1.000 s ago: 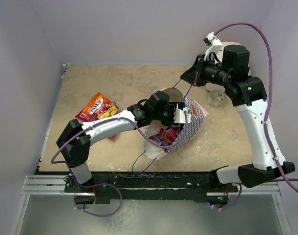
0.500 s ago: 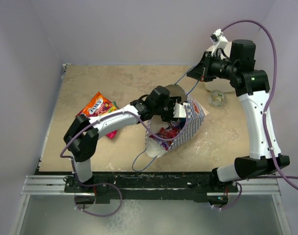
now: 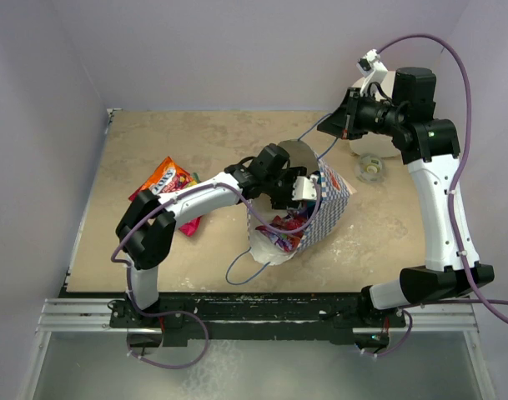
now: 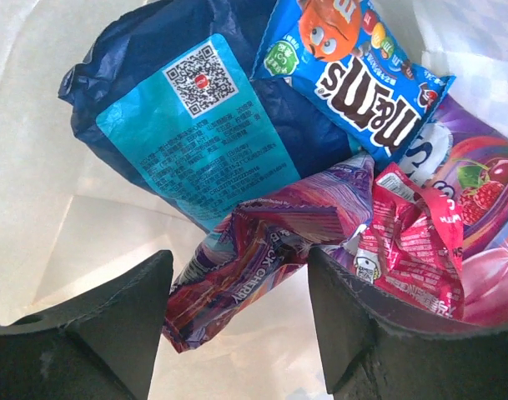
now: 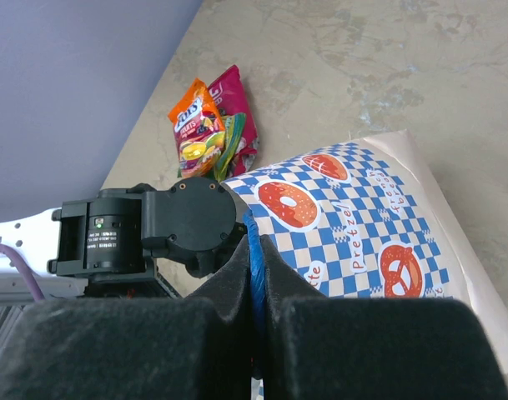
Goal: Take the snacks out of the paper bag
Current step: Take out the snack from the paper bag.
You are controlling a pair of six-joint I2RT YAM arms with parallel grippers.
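Note:
The purple striped packet's crumpled corner (image 4: 235,279) is between the open fingers of my left gripper, so my left gripper will next move them slightly deeper into the bag and close there.
The blue-and-white checked paper bag (image 3: 327,210) lies tilted in mid-table, its mouth toward the left; it also shows in the right wrist view (image 5: 362,225). My right gripper (image 3: 341,127) is shut on the bag's blue cord handle (image 5: 255,267) and holds it up. My left gripper (image 4: 241,312) is open inside the bag, its jaws on either side of a purple-red black cherry packet (image 4: 262,250). Behind it lie a dark blue packet (image 4: 187,108), a blue M&M's packet (image 4: 354,67) and a red packet (image 4: 416,246). Three snacks (image 3: 163,185) lie on the table to the left.
A large white cylinder (image 3: 385,83) stands at the back right behind the right arm, with a small clear round object (image 3: 371,167) in front of it. The bag's other handle loop (image 3: 241,275) trails toward the front edge. Purple walls close in the table's sides.
My left gripper has pushed deeper into the bag's mouth. The right gripper first lifted the handle up and to the right and has since held still.

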